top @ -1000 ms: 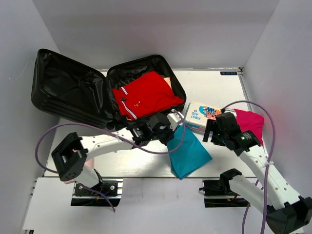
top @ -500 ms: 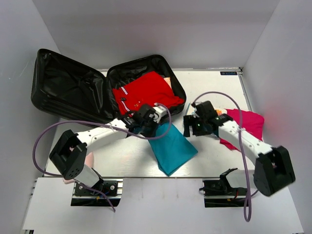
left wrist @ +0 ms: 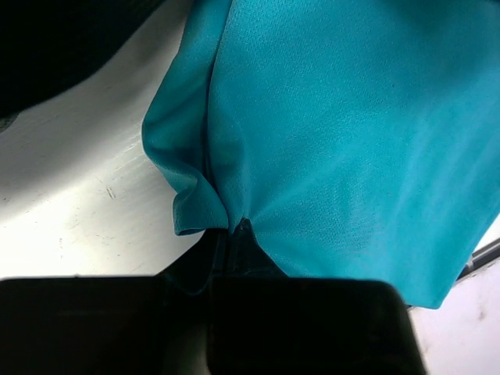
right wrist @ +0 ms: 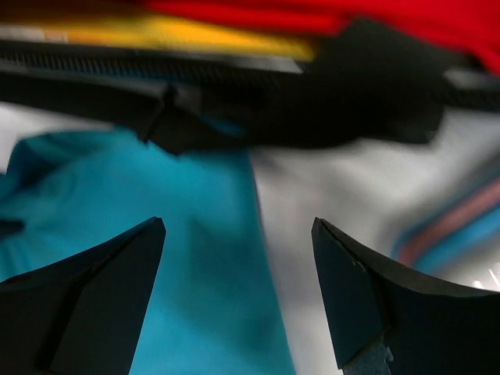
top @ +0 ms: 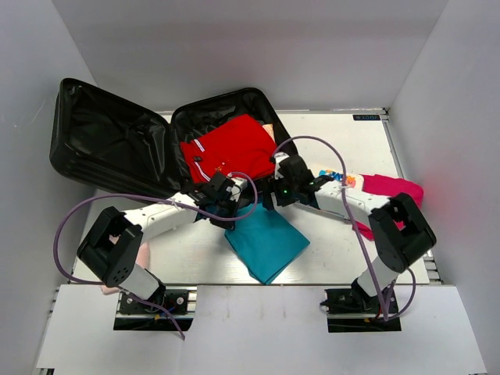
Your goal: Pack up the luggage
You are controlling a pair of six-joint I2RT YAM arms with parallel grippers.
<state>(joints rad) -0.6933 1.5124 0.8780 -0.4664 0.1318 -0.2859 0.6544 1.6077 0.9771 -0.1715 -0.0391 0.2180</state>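
The left gripper moves up and outward over the luggage's rim next, then down onto the red shirt's far edge [top: 197, 140] to release the teal cloth, still lying outside.
The black luggage [top: 94, 148] lies open at the back left, with a folded red shirt [top: 230, 148] in its right half. A teal cloth [top: 266, 241] lies on the table in front of it. My left gripper [top: 231, 205] is shut on the teal cloth's [left wrist: 344, 133] upper left edge, next to the luggage rim. My right gripper [top: 272, 195] is open, hovering over the teal cloth's [right wrist: 156, 258] upper right edge by the luggage rim [right wrist: 258, 109]; nothing is between its fingers [right wrist: 101, 289].
A first-aid tin [top: 337, 181] lies under my right arm, right of the luggage. A magenta cloth [top: 391, 191] lies at the far right. Purple cables loop over both arms. White walls stand on three sides.
My left gripper has dragged the teal cloth leftwards, toward the luggage. My right arm has swung left across the first-aid tin to the luggage's front edge.
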